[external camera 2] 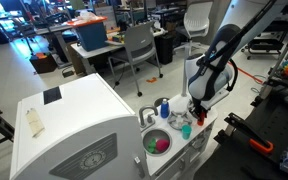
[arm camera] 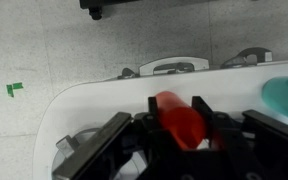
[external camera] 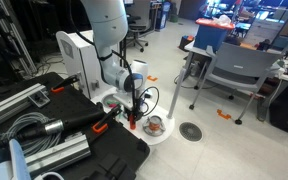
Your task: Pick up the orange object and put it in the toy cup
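Note:
The orange object is hanging beside the teal toy cup [arm camera: 285,100], so my gripper will next lift toward the right in the wrist view, lower over the toy cup and let go.
My gripper [arm camera: 176,128] is shut on the orange object [arm camera: 179,122], a red-orange cylinder held between the two black fingers just above the white toy sink unit [arm camera: 94,105]. In both exterior views the gripper [external camera: 133,114] [external camera 2: 197,113] points down over the unit with the orange object [external camera: 134,122] [external camera 2: 198,120] at its tips. A teal toy cup [arm camera: 285,100] shows at the right edge of the wrist view, apart from the fingers; it stands beside the gripper in an exterior view [external camera 2: 185,130].
The toy unit has a sink basin [external camera 2: 158,143] holding green and pink pieces, a grey faucet [external camera 2: 144,113] and a blue bottle [external camera 2: 164,107]. A black tabletop with clamps lies close by. Chairs [external camera: 234,70] and desks stand farther off.

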Controlling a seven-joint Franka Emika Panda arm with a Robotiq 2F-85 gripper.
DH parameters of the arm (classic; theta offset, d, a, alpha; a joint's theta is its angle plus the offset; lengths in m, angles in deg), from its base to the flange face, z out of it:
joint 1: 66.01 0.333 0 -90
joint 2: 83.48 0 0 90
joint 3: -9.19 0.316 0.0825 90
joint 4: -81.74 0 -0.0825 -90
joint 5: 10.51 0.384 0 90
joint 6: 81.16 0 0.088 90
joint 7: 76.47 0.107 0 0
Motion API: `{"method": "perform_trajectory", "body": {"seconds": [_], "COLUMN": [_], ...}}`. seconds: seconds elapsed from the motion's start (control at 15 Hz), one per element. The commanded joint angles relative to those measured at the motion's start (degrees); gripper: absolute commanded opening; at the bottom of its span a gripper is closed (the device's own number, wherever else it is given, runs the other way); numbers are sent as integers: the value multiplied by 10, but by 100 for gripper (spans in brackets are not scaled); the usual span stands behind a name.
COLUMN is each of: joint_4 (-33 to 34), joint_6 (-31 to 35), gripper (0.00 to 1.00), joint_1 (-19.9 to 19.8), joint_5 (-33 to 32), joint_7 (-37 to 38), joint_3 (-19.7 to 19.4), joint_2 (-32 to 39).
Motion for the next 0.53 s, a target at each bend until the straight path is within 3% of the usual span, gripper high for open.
{"method": "perform_trajectory", "body": {"seconds": [0.0, 0.47], "joint_4": [-54, -195], "joint_6": [8, -1], "gripper": [13, 13], "joint_1": [22, -1], "joint_5": [3, 13], "joint_7": [14, -20], "joint_3": [-7, 46], "joint_2": [-51, -205]}}
